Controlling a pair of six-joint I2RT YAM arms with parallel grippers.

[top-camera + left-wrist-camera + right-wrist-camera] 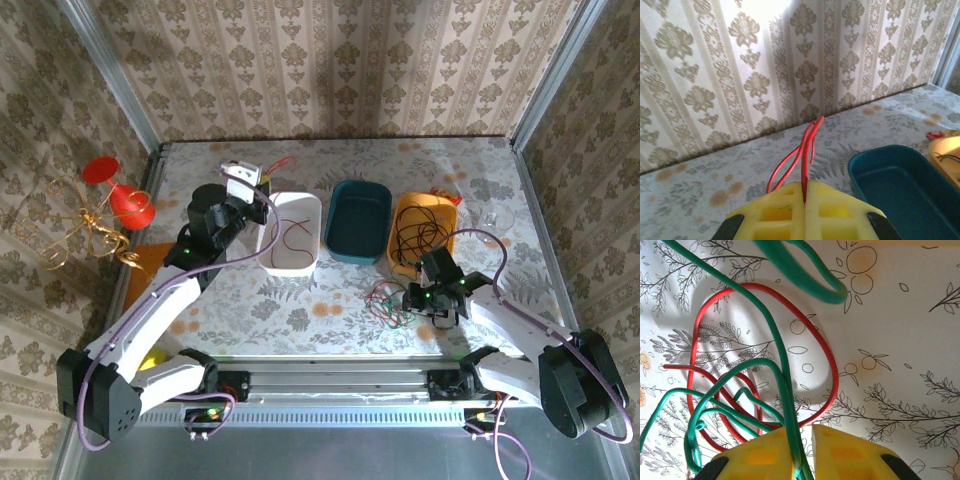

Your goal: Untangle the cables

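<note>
I will bring my left gripper back and down into the white bin and let go of the red cable there, since a thin cable already lies in it.
My left gripper (246,181) is raised near the back of the table, beyond the white bin (313,200), and is shut on a thin red cable (805,145) that loops out past its yellow fingertips (830,200). On the flowered tabletop in front of the orange bin (452,212) lies a tangle of red and green cables (388,300). My right gripper (422,298) is low over it. Its jaws stand slightly apart, and a green cable (782,370) runs between them against the left finger (765,450). A red loop (825,350) lies just ahead. Black cables (415,236) lie in the orange bin.
A teal bin (358,187) stands between the white and orange bins, and a thin cable (293,240) lies in the white one. At the left wall are a red cone-shaped item (130,205) and a gold wire ornament (85,225). A yellow ball (152,362) sits by the left arm.
</note>
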